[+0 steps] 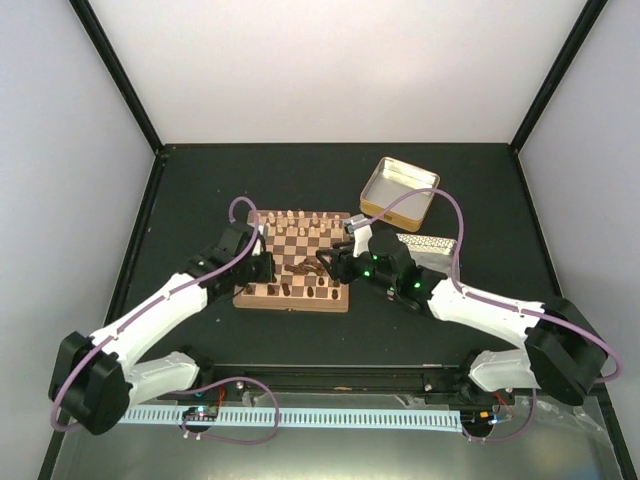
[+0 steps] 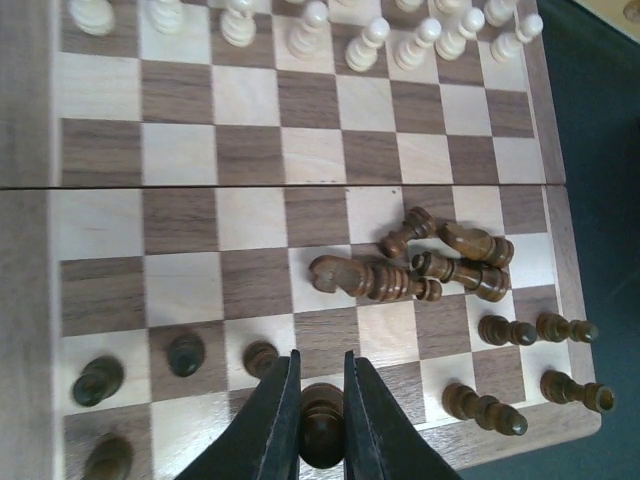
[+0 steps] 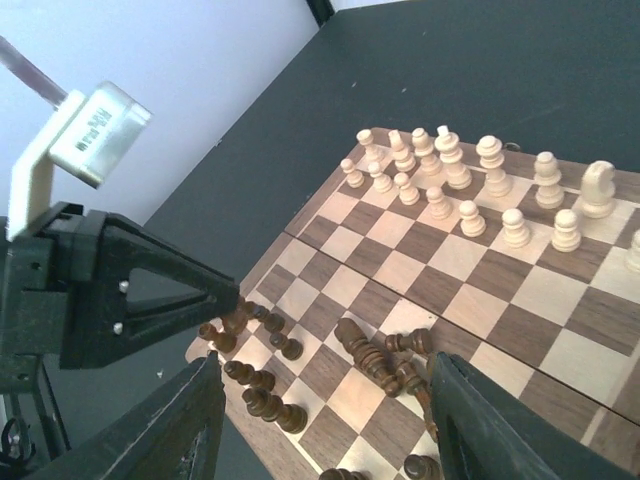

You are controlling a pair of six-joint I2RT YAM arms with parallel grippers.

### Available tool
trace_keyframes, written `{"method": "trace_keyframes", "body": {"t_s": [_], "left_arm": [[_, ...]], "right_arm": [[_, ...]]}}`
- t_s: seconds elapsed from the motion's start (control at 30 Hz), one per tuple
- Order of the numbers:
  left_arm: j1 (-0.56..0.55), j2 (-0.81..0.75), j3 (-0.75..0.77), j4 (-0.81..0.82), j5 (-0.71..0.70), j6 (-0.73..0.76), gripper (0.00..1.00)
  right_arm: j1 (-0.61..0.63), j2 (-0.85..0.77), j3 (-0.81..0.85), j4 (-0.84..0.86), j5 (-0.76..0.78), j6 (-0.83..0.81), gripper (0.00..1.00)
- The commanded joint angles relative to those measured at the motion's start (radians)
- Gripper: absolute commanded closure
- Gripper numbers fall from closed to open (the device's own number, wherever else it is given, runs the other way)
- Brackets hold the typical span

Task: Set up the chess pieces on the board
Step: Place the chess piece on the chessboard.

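My left gripper will carry the chess piece over and down to the empty dark square beside the heap, because that square is below the gripper and to its right in the top view.
The board (image 1: 290,301) lies mid-table, also in the left wrist view (image 2: 180,215) and the right wrist view (image 3: 455,262). My left gripper (image 2: 321,362) is shut on an upright dark chess piece (image 2: 322,432) over the board's near row; whether it touches the board I cannot tell. Several dark pieces stand in the two near rows (image 2: 186,352). Several more lie in a heap (image 2: 400,278) near the middle right. My right gripper (image 3: 325,405) is open and empty above that heap (image 3: 375,355). In the top view the left gripper (image 1: 263,263) and right gripper (image 1: 330,263) face each other over the board.
Pale cream chessmen (image 2: 310,25) stand in the board's two far rows. An open gold tin (image 1: 398,188) sits behind the board's right corner, with a patterned lid (image 1: 430,244) beside the right arm. Black frame posts edge the dark table.
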Motion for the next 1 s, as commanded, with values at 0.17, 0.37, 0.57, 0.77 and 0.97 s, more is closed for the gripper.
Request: {"method": "trace_keyframes", "body": {"t_s": [0.17,0.37,0.57,0.77,0.97], "left_arm": [[-0.029,0.167,0.095,0.031,0.098,0.02,0.98],[-0.032,0.226,0.121,0.004,0.105,-0.005,0.98],[-0.035,0.234,0.12,0.001,0.107,-0.011,0.98],[-0.035,0.281,0.147,-0.016,0.091,-0.007,0.97],[-0.036,0.31,0.153,-0.013,0.07,0.001,0.97]], "right_arm": [[-0.003,-0.051,-0.041,-0.024,0.088,0.039,0.43],[-0.002,-0.079,-0.052,-0.079,0.105,0.074,0.43],[-0.002,-0.112,-0.018,-0.232,0.136,0.123,0.43],[-0.003,-0.165,-0.024,-0.324,0.164,0.161,0.43],[-0.002,-0.174,-0.034,-0.394,0.156,0.201,0.42]]}}
